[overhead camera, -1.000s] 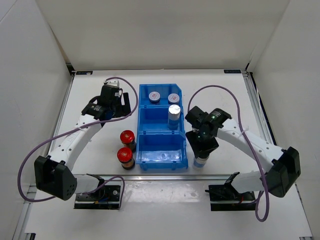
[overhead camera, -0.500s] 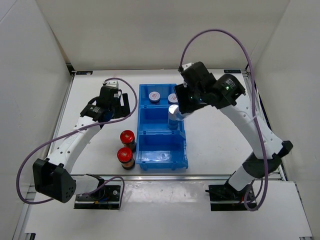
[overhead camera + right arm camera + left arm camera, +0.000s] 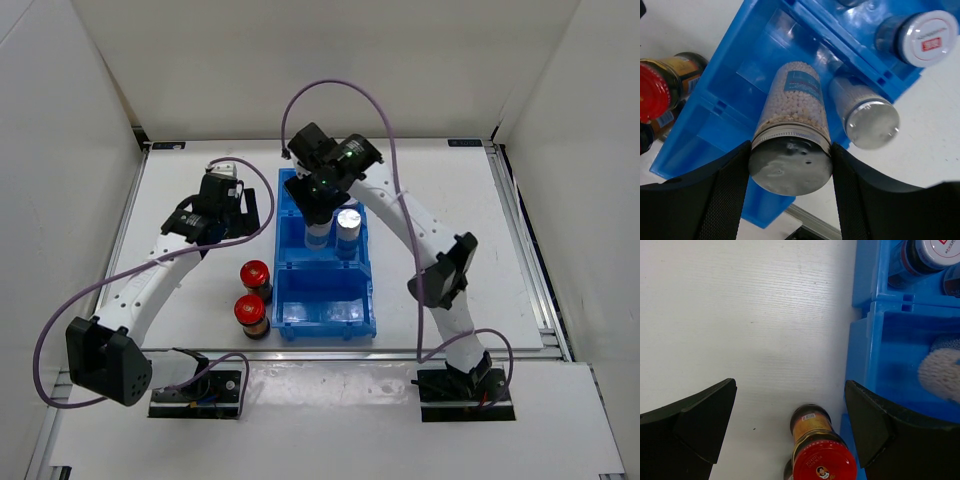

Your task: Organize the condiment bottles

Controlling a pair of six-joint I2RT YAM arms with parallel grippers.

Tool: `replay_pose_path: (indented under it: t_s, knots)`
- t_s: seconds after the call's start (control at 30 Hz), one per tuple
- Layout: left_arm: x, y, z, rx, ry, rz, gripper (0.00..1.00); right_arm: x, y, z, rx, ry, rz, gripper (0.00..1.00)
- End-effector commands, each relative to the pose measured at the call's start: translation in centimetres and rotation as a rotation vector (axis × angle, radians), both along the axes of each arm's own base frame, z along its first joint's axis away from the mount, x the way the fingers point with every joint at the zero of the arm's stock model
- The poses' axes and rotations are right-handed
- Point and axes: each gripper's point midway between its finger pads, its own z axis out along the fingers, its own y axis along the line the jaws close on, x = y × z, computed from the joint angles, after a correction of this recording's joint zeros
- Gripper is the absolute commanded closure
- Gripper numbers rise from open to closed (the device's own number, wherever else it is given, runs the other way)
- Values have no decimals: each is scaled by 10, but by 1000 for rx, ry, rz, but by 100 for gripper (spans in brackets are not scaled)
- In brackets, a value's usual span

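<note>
My right gripper lowers its bottle onto the middle section's free bottom below it, beside the second silver-capped bottle (image 3: 348, 228), next, and then releases the cap.
My right gripper (image 3: 318, 212) (image 3: 790, 165) is shut on the silver cap of a condiment bottle (image 3: 795, 107) full of white beads, held upright above the middle compartment of the blue bin (image 3: 325, 326). A second silver-capped bottle (image 3: 348, 228) (image 3: 871, 122) stands right beside it in that compartment. In the back compartment a bottle with a red mark on its cap (image 3: 930, 37) shows. Two red-capped bottles (image 3: 255, 275) (image 3: 249, 312) stand on the table left of the bin. My left gripper (image 3: 255, 215) (image 3: 790, 395) hangs open above the table with the red-capped bottle (image 3: 822, 460) near it.
The bin's front compartment (image 3: 325, 295) holds no bottle. White walls enclose the table on three sides. The right arm (image 3: 400, 215) arches over the bin's right side, and purple cables loop above both arms.
The right arm has lifted the silver-capped bottle from the table right of the bin's front and swung it over the middle compartment. The left arm has not moved.
</note>
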Motion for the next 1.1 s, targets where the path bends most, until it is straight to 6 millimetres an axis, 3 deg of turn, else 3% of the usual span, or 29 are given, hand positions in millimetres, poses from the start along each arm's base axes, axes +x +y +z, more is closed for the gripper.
replay_pose_path:
  t_s: [0.0, 0.27, 0.37, 0.47, 0.53, 0.63, 0.7, 0.73, 0.83, 0.87, 0.93, 1.07]
  knots:
    - [-2, 6, 15, 10, -53, 13, 0, -7, 10, 19, 72, 0, 57, 100]
    - [-12, 10, 9, 16, -36, 13, 0, 13, 16, -39, 37, 127, -36, 97]
    - [-14, 11, 9, 16, -36, 13, 0, 19, 15, -53, 18, 151, -57, 80]
    - [-15, 9, 8, 4, -33, 13, 0, 24, 10, -61, -19, 144, -102, 71]
    - [-16, 9, 5, 7, -25, 13, 0, 26, 5, -64, -50, 137, -125, 71]
    - [-16, 7, 4, -8, -22, 12, 0, 31, 14, -74, -45, 149, -132, 62]
    - [-18, 6, 0, -12, -11, 5, 0, 34, 17, -70, -27, 139, -140, 41]
    - [-19, 4, 0, -18, -8, -2, 0, 35, 18, -72, -25, 138, -140, 41]
    - [-20, 2, 3, -35, -14, -3, 0, 38, 21, -63, -2, 118, -138, 26]
    - [-20, 0, 3, -43, -11, -12, 0, 39, 22, -59, 10, 108, -138, 14]
    - [-23, -5, 5, -62, -13, -42, 0, 44, 22, -45, 29, 67, -146, 2]
    - [-40, -15, 5, -97, 34, -125, 0, 51, 17, -4, 72, -57, -162, 0]
